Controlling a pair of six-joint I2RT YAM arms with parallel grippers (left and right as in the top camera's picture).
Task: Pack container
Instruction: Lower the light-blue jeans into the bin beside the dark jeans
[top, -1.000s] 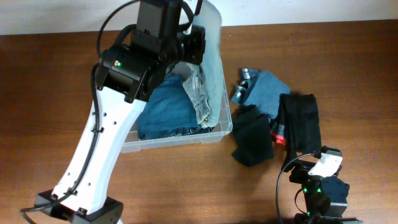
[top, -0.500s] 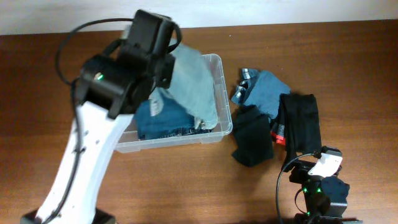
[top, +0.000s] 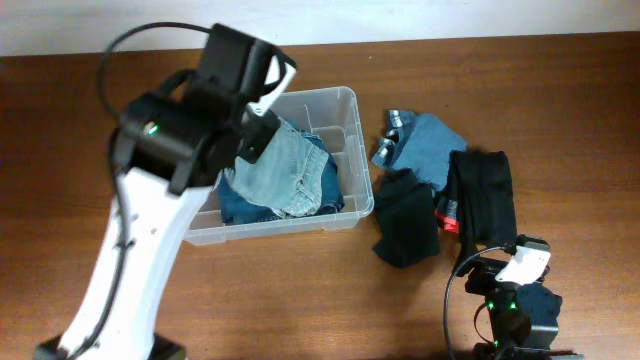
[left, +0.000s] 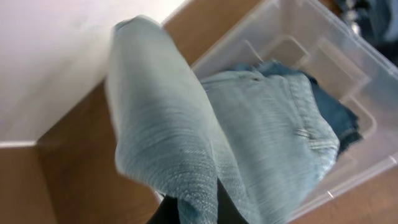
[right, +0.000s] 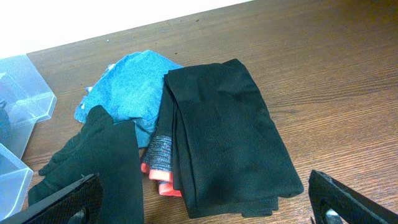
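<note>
The held end of the pale jeans is still raised, so I should next move my left gripper down and to the right in the overhead view, over the pale jeans' waistband (top: 306, 180) (left: 305, 115), and let go.
The container (top: 352, 100) is a clear plastic bin left of the table's centre, holding dark blue jeans (top: 232, 203). Pale blue jeans (top: 282, 172) lie spread over them. My left gripper (left: 202, 208) is shut on one end of the pale jeans (left: 155, 130), above the bin's (left: 348, 59) left part. In the overhead view the arm hides its fingers. My right gripper (right: 205, 208) is open and empty at the front right, just short of a folded black garment (right: 224, 130).
Right of the bin lie a black garment (top: 405, 215), a blue denim piece (top: 425, 145), the folded black garment (top: 485, 195) and grey socks with orange-red cuffs (right: 158, 165). The bin's corner (right: 22, 81) shows in the right wrist view. A white wall runs behind the table.
My left gripper has swung left and down with the pale jeans. They hung above the bin's right part before and now lie inside on the dark jeans. The right arm has not moved.
</note>
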